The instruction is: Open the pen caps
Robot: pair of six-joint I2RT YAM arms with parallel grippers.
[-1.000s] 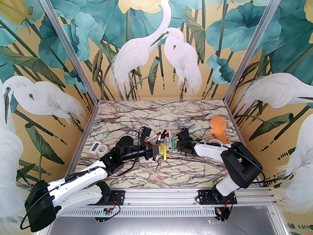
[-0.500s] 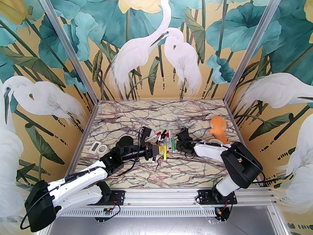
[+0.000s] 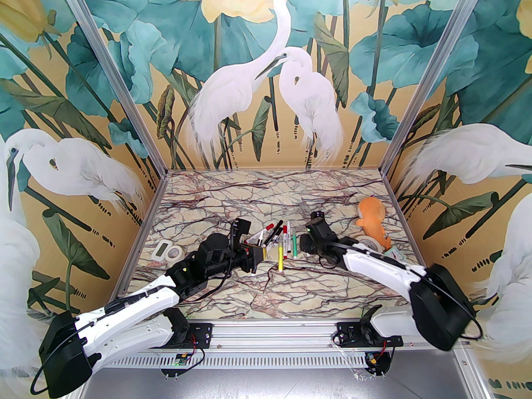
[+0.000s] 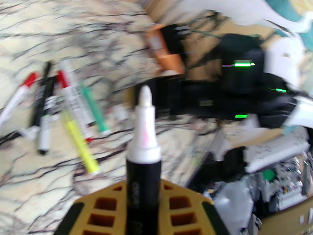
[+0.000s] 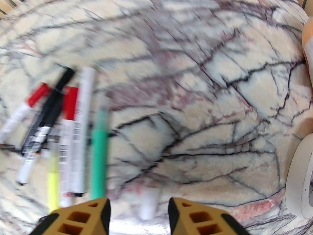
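Note:
My left gripper swings to the clear marble below it, away from the pens, next. Then it goes down fingers-down and releases the marker (image 4: 143,160), because the marker's tip is already bare.
My left gripper (image 4: 143,190) is shut on a black-barrelled marker (image 4: 143,160) whose bare white tip points up; in the top view this gripper (image 3: 255,251) sits left of the pen cluster. Several pens lie side by side on the marble, among them two red caps (image 5: 36,95) (image 5: 70,101), a black cap (image 5: 64,78), a green pen (image 5: 99,155) and a yellow pen (image 5: 53,180). My right gripper (image 5: 139,217) is open just above the table, and a small whitish cap (image 5: 149,203) lies loose between its fingers. From above, the right gripper (image 3: 306,248) is right of the pens.
An orange plush toy (image 3: 372,218) and a tape roll (image 5: 300,177) sit behind my right arm. A white tape roll (image 3: 174,254) and a small white device (image 3: 161,248) lie at the table's left edge.
The two grippers have drawn apart: my left gripper pulled left with the marker, and my right arm swung its elbow down and to the right.

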